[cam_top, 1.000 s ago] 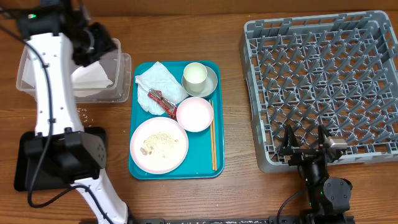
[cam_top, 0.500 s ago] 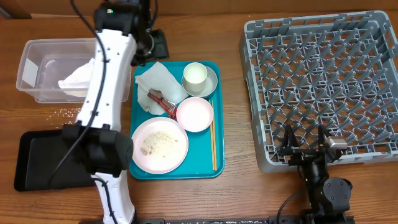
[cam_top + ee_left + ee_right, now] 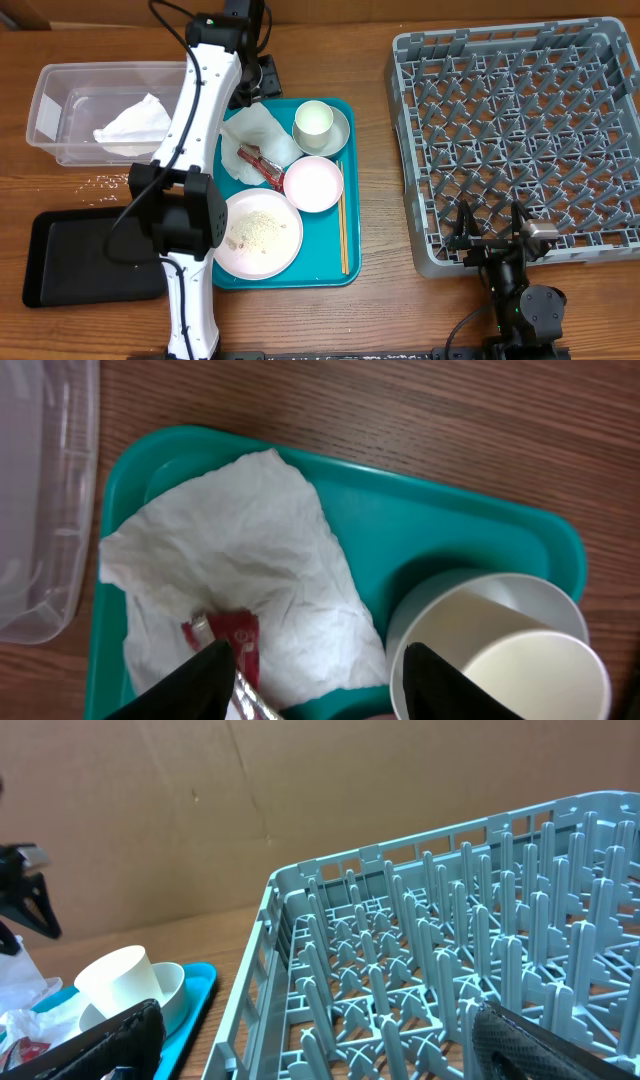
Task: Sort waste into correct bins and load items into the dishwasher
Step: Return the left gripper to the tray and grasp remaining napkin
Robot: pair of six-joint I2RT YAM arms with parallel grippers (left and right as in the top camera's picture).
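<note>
The left gripper lowers onto the napkin's cup-side edge point(image 3: 274, 122) point(image 3: 312, 550) near its far corner next, since it lies below the open fingers, clear of the red wrapper there.
My left gripper point(image 3: 256, 78) point(image 3: 315, 685) hovers open over the back left of the teal tray, its fingertips point(image 3: 205, 678) apart with nothing between them. Below it lies a crumpled white napkin point(image 3: 252, 138) point(image 3: 235, 545) with the red wrapper point(image 3: 260, 163) point(image 3: 238, 635) at its near edge. One more napkin point(image 3: 130, 125) lies in the clear tub point(image 3: 60, 85). The cream cup point(image 3: 313, 119) point(image 3: 515, 660) stands in the grey-green bowl point(image 3: 340, 133). The pink bowl point(image 3: 313, 184) and the pink plate point(image 3: 283, 250) with rice scraps point(image 3: 255, 228) sit nearer. My right gripper point(image 3: 490, 235) point(image 3: 320, 1045) stands open at the front edge of the dish rack point(image 3: 520, 120) point(image 3: 430, 940).
The black tray point(image 3: 85, 255) lies at the front left, under the left arm. Loose rice grains point(image 3: 108, 181) dot the table between tub and black tray. Wooden chopsticks point(image 3: 343, 228) lie along the right side of the teal tray point(image 3: 345, 270) point(image 3: 450, 525).
My left arm has swung right, from over the clear tub to over the teal tray's back left corner. A napkin stays in the tub. The right arm has not moved.
</note>
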